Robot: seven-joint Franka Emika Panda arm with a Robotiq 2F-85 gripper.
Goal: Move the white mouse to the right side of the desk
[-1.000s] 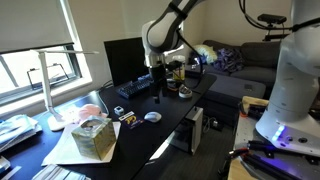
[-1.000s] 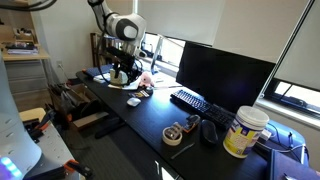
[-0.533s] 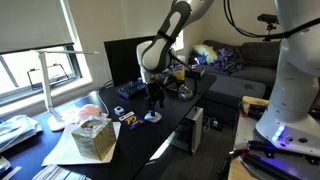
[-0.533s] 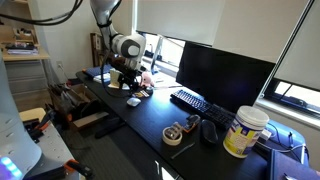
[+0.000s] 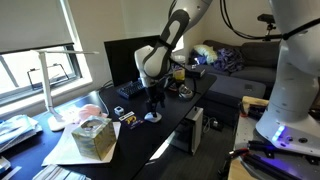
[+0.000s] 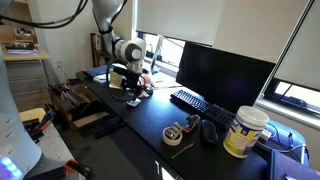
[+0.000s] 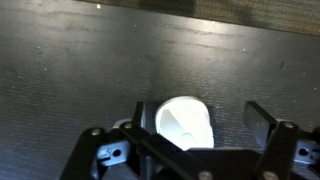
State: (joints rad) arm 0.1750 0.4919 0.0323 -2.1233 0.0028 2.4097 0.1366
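Observation:
Next, my gripper comes down toward the desk with its fingers astride the white mouse and closes on its sides, as it lies below, between the open fingers.
The white mouse lies on the black desk, seen in the wrist view between the two fingers of my gripper. The fingers are spread and stand on either side of the mouse without touching it. In both exterior views the gripper hangs low just above the mouse, which is partly hidden by it. The mouse sits near the front edge of the desk.
A black monitor and a keyboard stand behind the mouse. A tissue box on papers, a tape roll, a large jar and a dark sofa are nearby.
The arm has swung over and come down toward the desk, so the open gripper now straddles the mouse. The mouse has not moved.

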